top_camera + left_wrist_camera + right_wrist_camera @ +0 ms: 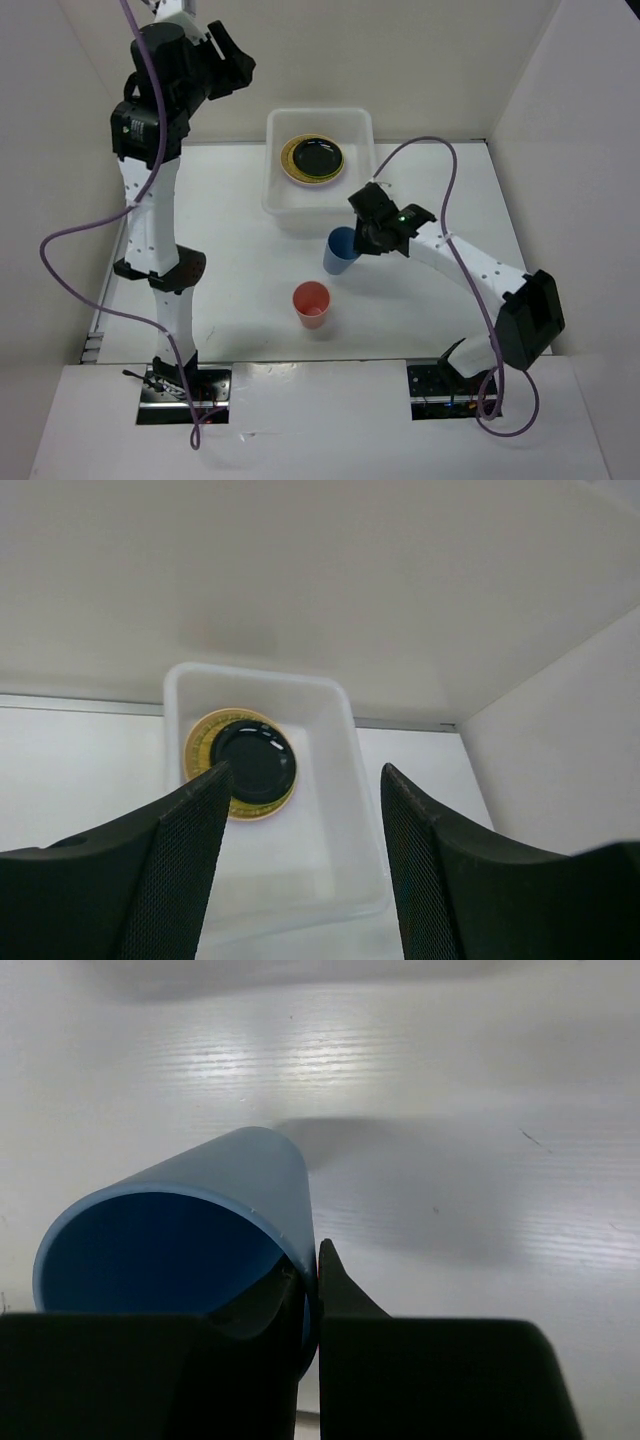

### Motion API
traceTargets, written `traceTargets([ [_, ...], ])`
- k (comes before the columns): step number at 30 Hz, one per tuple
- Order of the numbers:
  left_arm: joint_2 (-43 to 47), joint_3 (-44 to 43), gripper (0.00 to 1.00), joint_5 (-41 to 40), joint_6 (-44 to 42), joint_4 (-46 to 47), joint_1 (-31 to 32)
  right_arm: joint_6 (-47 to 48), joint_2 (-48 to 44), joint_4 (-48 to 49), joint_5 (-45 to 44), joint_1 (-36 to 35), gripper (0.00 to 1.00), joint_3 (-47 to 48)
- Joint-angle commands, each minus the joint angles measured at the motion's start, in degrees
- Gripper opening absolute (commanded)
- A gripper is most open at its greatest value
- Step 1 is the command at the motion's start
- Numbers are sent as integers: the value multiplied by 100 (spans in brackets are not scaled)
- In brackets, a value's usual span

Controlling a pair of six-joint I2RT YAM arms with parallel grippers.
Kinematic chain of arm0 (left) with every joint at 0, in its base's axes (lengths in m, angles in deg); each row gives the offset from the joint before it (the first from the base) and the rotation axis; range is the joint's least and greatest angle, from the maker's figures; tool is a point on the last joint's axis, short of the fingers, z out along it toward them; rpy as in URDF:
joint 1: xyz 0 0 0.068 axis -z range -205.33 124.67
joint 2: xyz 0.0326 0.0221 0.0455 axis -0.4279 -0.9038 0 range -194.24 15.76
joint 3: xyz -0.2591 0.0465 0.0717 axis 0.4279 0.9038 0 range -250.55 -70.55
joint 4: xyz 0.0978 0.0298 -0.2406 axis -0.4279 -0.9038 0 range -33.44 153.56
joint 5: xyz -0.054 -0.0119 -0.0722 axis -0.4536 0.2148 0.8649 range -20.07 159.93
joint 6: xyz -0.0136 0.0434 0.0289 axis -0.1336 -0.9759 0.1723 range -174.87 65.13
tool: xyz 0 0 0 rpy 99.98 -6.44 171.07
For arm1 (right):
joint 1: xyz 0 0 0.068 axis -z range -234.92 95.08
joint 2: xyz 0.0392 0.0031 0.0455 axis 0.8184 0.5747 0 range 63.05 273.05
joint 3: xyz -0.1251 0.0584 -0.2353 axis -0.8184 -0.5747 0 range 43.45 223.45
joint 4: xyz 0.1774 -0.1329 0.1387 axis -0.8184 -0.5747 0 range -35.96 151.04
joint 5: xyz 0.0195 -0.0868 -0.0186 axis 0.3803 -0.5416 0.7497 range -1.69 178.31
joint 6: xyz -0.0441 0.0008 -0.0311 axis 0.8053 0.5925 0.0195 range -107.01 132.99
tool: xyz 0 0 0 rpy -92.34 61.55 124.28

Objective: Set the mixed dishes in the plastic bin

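My right gripper lifts outward over the bin's near side next, then lowers the blue cup [340, 250] onto the bin's bottom, bare beside the stack of plates [318, 156].
The white plastic bin [285, 208] sits at the back centre and holds a stack of plates with a black plate [318, 156] on top of a tan-rimmed one; it also shows in the left wrist view [335, 810]. My right gripper [362, 240] is shut on the rim of the blue cup [340, 250], one finger inside and one outside; the cup [200, 1230] is held tilted just in front of the bin. The pink cup [311, 303] stands upright on the table. My left gripper [232, 62] is open and empty, high up left of the bin.
White walls enclose the table on the left, back and right. Purple cables loop from both arms. The two arm bases sit at the near edge.
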Motion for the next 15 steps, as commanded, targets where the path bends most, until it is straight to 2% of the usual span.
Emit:
traceTargets([
  [1, 560, 127, 68, -296, -516, -660, 19, -105, -827, -773, -370, -63, 0, 676],
  [3, 1061, 774, 70, -367, -639, -714, 89, 0, -1197, -914, -370, -63, 0, 1106],
  [5, 1300, 1067, 70, -620, -692, -906, 221, 70, -1146, -914, -431, -63, 0, 1485],
  [10, 2231, 2068, 70, -1069, -745, -1179, 572, 527, -215, -740, -625, 59, 0, 2690],
  [13, 3372, 3629, 70, -1352, -683, -839, 687, 738, 462, -370, -572, 297, 0, 3130],
  [14, 3802, 4313, 70, -1352, -683, -167, 687, 739, 663, -369, -503, 376, 0, 3261],
  [15, 4763, 5799, 71, -1152, -683, 675, 687, 878, 1100, -369, -502, 516, 0, 3549],
])
